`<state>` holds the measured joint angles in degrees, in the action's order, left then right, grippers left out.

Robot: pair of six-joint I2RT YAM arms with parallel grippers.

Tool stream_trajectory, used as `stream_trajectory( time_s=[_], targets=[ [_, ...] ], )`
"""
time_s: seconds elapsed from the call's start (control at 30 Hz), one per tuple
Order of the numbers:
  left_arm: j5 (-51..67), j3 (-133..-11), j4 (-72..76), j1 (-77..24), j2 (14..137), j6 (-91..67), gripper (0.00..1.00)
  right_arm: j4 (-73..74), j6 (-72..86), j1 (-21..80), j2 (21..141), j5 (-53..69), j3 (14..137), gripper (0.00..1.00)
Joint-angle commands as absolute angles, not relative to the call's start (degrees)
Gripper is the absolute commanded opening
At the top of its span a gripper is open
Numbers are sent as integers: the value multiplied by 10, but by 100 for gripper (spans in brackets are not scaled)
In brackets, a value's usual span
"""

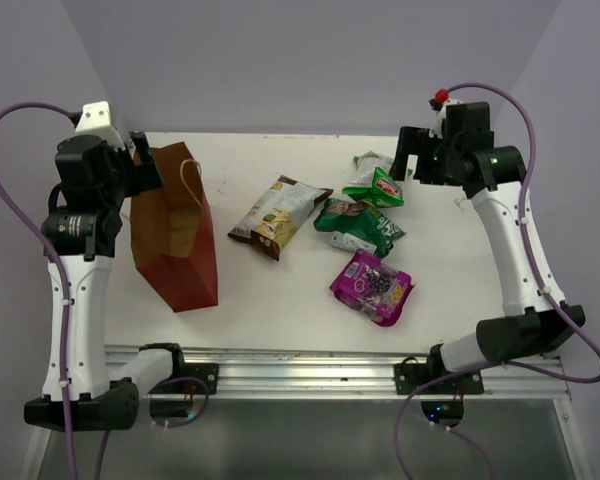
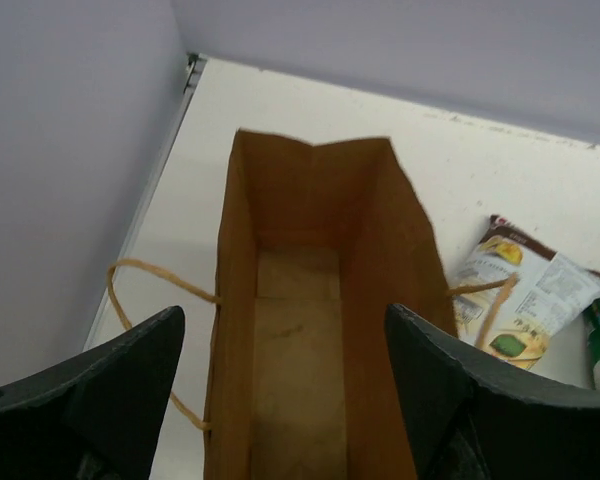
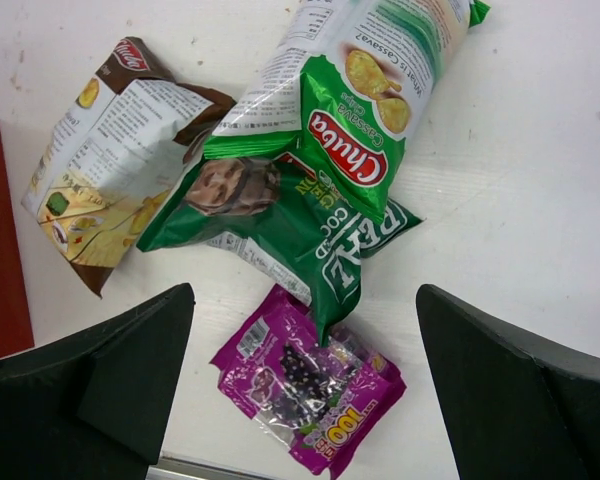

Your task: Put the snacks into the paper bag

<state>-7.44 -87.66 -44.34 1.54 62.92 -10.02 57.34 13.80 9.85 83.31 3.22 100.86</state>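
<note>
My right gripper will go down toward the bright green bag (image 1: pixel 378 180) and bring its open fingers around the bright green bag's edge, because this bag overlaps the dark green one.
The reddish-brown paper bag (image 1: pixel 173 230) stands open at the left of the table; the left wrist view looks down into its bare inside (image 2: pixel 295 330). My left gripper (image 1: pixel 140 165) is open and empty, above the bag's far end. Four snacks lie at the middle and right: the cream-and-brown chip bag (image 1: pixel 279 215), the bright green bag (image 1: pixel 378 180), the dark green bag (image 1: pixel 360 226) and the purple packet (image 1: pixel 371 287). My right gripper (image 1: pixel 405 165) is open and empty, raised beside the bright green bag (image 3: pixel 365 120). The purple packet (image 3: pixel 310 380) lies between its fingers in the wrist view.
The paper bag's tan cord handles (image 2: pixel 145 300) hang out on both sides. The back wall runs close behind the table. A metal rail (image 1: pixel 300 365) with both arm bases lines the near edge. A strip of bare table lies between the bag and the chip bag.
</note>
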Motion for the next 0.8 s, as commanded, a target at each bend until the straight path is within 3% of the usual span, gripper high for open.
stream_trajectory(
  time_s=[0.0,0.03,0.37,0.67,0.77],
  targets=[
    [-33,-815,-461,49,612,-131,83,550,120,100,841,3,1010,98],
    [-28,-800,-463,63,606,-134,79,554,122,100,844,4,1012,98],
    [-10,-693,-469,90,576,-153,70,551,121,101,855,11,1007,98],
    [-34,-716,-470,90,583,-144,68,542,124,102,869,15,986,97],
    [-34,-701,-467,90,584,-144,58,541,125,103,878,14,988,96]
  ],
)
